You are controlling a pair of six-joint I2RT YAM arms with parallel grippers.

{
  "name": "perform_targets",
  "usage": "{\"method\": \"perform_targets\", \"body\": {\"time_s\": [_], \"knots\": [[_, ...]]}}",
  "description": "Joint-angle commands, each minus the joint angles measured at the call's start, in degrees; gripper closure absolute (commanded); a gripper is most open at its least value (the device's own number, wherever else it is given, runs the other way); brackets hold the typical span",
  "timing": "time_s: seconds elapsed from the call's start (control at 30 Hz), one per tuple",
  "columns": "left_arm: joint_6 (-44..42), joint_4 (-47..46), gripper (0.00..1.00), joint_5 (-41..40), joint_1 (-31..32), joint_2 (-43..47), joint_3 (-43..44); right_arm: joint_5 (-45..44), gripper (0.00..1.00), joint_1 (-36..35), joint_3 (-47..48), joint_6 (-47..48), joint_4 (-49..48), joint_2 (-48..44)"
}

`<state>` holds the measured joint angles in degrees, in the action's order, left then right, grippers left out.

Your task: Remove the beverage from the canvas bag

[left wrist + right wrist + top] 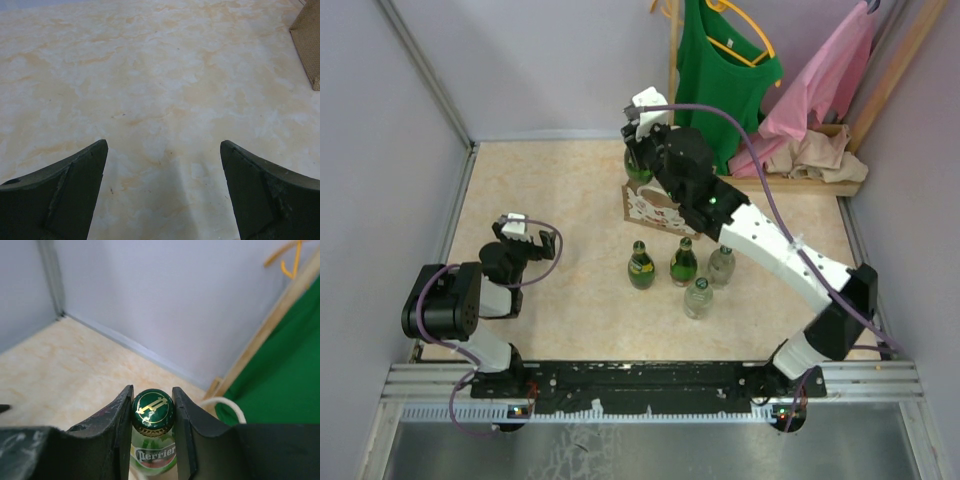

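I will next move my right gripper back and down to let go of the bottle beside the near clear bottle, since bare tabletop lies below and back of my gripper.
The canvas bag point(653, 210), tan with a white lace front, stands at the back middle of the table. A green Perrier bottle point(638, 166) stands upright over its far left end. My right gripper point(640, 140) is shut on the bottle's neck; in the right wrist view the gripper point(153, 407) has both fingers pressed against the green cap point(153, 410). A white bag handle point(226, 403) loops behind the right finger. My left gripper point(525, 232) is open and empty at the left, low over bare table point(164, 145).
Two green bottles point(641, 266) point(684, 262) and two clear bottles point(721, 266) point(698, 298) stand in front of the bag. A clothes rack with a green shirt point(725, 70) and a pink garment point(820, 80) stands back right. A tan woven corner point(307, 40) shows at the left wrist view's right edge.
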<state>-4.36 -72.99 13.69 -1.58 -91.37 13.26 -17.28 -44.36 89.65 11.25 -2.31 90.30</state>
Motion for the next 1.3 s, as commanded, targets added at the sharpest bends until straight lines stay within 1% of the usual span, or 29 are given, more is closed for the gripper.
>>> {"method": "perform_targets", "body": {"time_s": [0.0,0.17,0.27,0.43,0.6,0.73,1.0,1.13,1.27], "knots": [[-0.29,-0.57,0.00,0.04,0.39,-0.03,0.63,0.18,1.00,-6.11,-0.79,4.10,-9.80,-9.74],[-0.25,-0.57,0.00,0.08,0.44,-0.03,0.63,6.37,1.00,-9.94,-1.54,-1.66,-2.18,-15.01],[-0.29,-0.51,0.00,0.10,0.37,-0.03,0.63,9.30,1.00,-12.75,-4.32,-4.15,0.97,-17.52],[-0.28,-0.49,0.00,0.08,0.36,-0.02,0.63,10.62,1.00,-18.91,-10.10,-6.26,2.02,-19.28],[-0.29,-0.49,0.00,0.08,0.41,-0.03,0.63,5.91,1.00,-24.47,-18.12,-6.82,-1.18,-20.95],[-0.27,-0.44,0.00,0.10,0.37,-0.06,0.61,1.39,1.00,-26.91,-25.43,-8.44,-4.85,-23.71],[-0.29,-0.49,0.00,0.08,0.37,-0.03,0.62,-4.24,1.00,-27.28,-41.64,-16.26,-14.59,-31.24],[-0.27,-0.49,0.00,0.04,0.42,-0.03,0.62,-8.56,1.00,-27.33,-45.70,-17.58,-16.23,-33.38],[-0.29,-0.49,0.00,0.07,0.43,-0.08,0.63,-10.76,1.00,-27.33,-48.46,-18.12,-17.24,-34.22]]}}
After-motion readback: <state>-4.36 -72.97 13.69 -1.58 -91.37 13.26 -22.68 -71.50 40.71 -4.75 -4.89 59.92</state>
